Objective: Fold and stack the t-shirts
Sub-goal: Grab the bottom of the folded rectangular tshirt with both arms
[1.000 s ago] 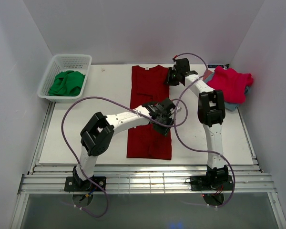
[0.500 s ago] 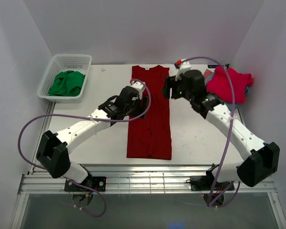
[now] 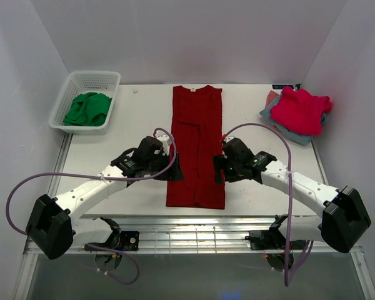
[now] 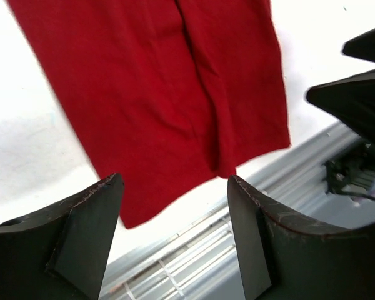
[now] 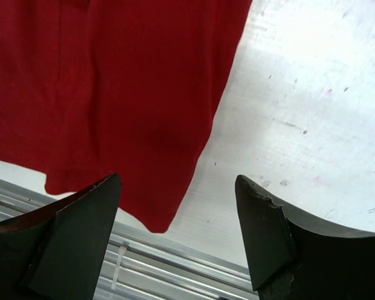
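Observation:
Next, the left gripper draws back and lowers its open fingers onto the basket-side hem corner (image 3: 169, 203) (image 4: 131, 217), which lies flat below and back of the gripper.
The large dark red t-shirt (image 3: 197, 144) lies flat in the middle of the table as a long narrow strip, collar at the far end. My left gripper (image 3: 171, 169) hangs open beside its left edge, near the hem. My right gripper (image 3: 219, 169) hangs open beside its right edge. In the left wrist view the shirt's (image 4: 162, 81) hem corner lies ahead of the empty left gripper (image 4: 175, 180). In the right wrist view the shirt's (image 5: 112, 81) other hem corner sits between the wide-apart fingers of the right gripper (image 5: 178, 180). A pink-red t-shirt (image 3: 300, 109) rests on grey-blue folded ones (image 3: 303, 136) at back right.
A white basket (image 3: 81, 80) holding green cloth (image 3: 87, 107) stands at the back left. Metal rails (image 3: 194, 234) run along the table's near edge, just in front of the shirt's hem. White walls close in on three sides.
My right arm swung from the shirt's far half down towards its near hem, and my left arm moved across to its left edge. Both grippers opened wider. The shirt lies as before.

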You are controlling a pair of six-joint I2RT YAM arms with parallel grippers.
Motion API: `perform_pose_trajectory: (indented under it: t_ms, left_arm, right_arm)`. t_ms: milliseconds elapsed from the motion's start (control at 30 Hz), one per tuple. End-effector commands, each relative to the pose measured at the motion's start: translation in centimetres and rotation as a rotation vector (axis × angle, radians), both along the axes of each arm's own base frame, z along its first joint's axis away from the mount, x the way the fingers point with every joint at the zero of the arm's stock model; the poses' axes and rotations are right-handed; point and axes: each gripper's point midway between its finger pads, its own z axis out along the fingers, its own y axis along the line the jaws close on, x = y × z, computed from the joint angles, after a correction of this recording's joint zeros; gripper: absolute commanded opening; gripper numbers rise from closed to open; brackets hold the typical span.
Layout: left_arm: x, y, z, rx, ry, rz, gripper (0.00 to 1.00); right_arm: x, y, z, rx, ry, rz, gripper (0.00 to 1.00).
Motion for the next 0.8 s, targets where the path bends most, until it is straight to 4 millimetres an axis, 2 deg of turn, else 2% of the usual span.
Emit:
perform_pose_trajectory:
  t_ms: [0,33,167,267,367,567,767]
  left_arm:
    - [-2.0,-0.5,0.9,-0.086,0.054,-0.037,0.78]
    - [-2.2,-0.4,0.8,-0.081,0.061,-0.039,0.78]
    - [-4.0,1.0,-1.8,-0.011,0.163,-0.032,0.78]
    - [-4.4,1.5,-2.3,0.0,0.171,-0.019,0.78]
    - [-5.1,2.7,-3.6,0.054,0.201,0.001,0.78]
    - [-5.4,2.8,-5.0,0.062,0.222,0.008,0.78]
    - [-5.0,2.7,-6.7,0.081,0.229,0.007,0.78]
  right_arm:
    - [-2.7,0.0,-1.1,0.023,0.071,-0.021,0.79]
    - [-3.3,0.1,-1.4,0.024,0.083,-0.017,0.79]
    - [-5.5,0.3,-2.8,0.03,0.142,-0.01,0.78]
    - [-6.8,0.6,-3.7,0.047,0.176,-0.002,0.77]
    - [-7.7,0.8,-4.4,0.044,0.195,0.002,0.76]
    - [-8.3,0.9,-5.4,0.044,0.201,0.01,0.75]
    - [-7.8,1.3,-5.8,0.053,0.178,0.007,0.74]
